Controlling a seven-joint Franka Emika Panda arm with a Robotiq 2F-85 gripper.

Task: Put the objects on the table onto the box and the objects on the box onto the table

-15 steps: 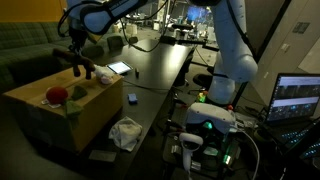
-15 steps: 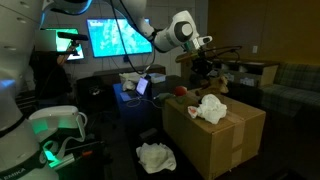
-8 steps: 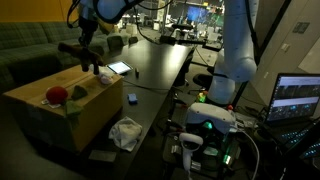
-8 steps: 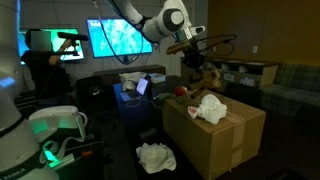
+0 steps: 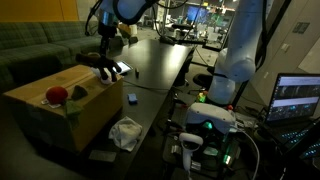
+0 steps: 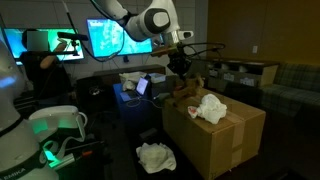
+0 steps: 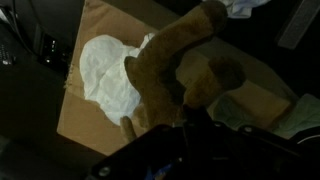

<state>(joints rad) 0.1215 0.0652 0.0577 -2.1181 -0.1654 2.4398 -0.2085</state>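
Note:
I should next pull my gripper back, lower it and let go of the toy [image 5: 108, 73] on the clear tabletop [image 5: 133, 114] beside the second white cloth, which is below and back from my gripper.
My gripper [image 5: 105, 62] is shut on a brown plush toy [image 5: 108, 73] and holds it in the air over the cardboard box [image 5: 50, 112], next to the dark table [image 5: 160, 62]. In an exterior view the gripper [image 6: 182, 66] carries the toy [image 6: 186, 86] above the box's [image 6: 225, 135] left corner. A white cloth [image 6: 210, 107] and a red object [image 5: 56, 96] lie on the box. In the wrist view the toy [image 7: 175, 65] hangs from my gripper [image 7: 190, 112] over the box [image 7: 85, 125] and the white cloth [image 7: 110, 72].
A second white cloth [image 5: 126, 132] lies low in front of the box; it also shows in an exterior view [image 6: 155, 156]. A small blue object [image 5: 132, 98] and a lit tablet [image 5: 120, 68] lie on the table. Monitors [image 6: 115, 38] and the robot base [image 5: 215, 118] stand nearby.
My gripper has carried the plush toy sideways toward the table.

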